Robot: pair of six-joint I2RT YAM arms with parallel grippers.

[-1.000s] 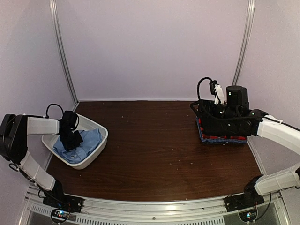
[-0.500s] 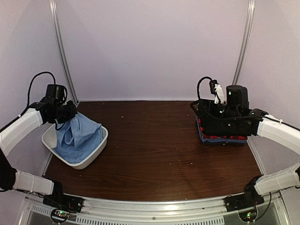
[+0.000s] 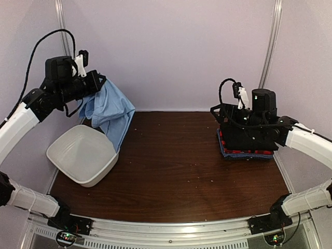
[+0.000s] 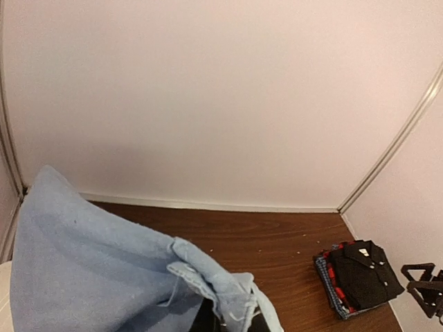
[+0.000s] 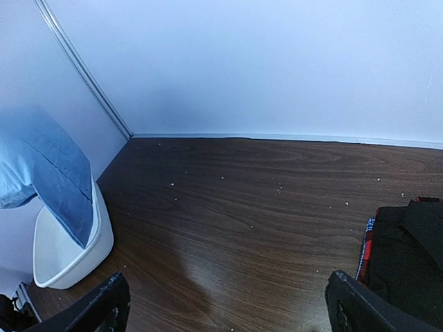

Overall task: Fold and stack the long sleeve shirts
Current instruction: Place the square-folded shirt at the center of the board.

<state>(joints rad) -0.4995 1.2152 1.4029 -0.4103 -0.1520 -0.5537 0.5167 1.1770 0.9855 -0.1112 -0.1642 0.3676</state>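
I will next carry the shirt with my left gripper away from the tub toward the stack and lower it onto the table's bare middle (image 3: 170, 160) (image 4: 268, 270), because there is room for it there.
My left gripper (image 3: 98, 83) is high above the back left corner, shut on a light blue collared shirt (image 3: 111, 111) that hangs from it, lower hem just beside the tub's far rim. In the left wrist view the shirt (image 4: 90, 270) covers the jaws, with the collar bunched at the grip. Folded shirts sit stacked (image 3: 246, 153) at the right, a black one (image 4: 363, 277) on top of red and blue check ones. My right gripper (image 3: 221, 110) hovers over that stack's left side, open, nothing between its fingers (image 5: 104, 304).
A white plastic tub (image 3: 98, 176) sits at the left of the dark wooden table, nothing inside it; the right wrist view shows the tub (image 5: 69, 263) under the hanging cloth. Pale walls and metal corner posts close in the back and sides.
The left arm has lifted the light blue shirt up out of the tub and toward the back. The right arm has barely moved.
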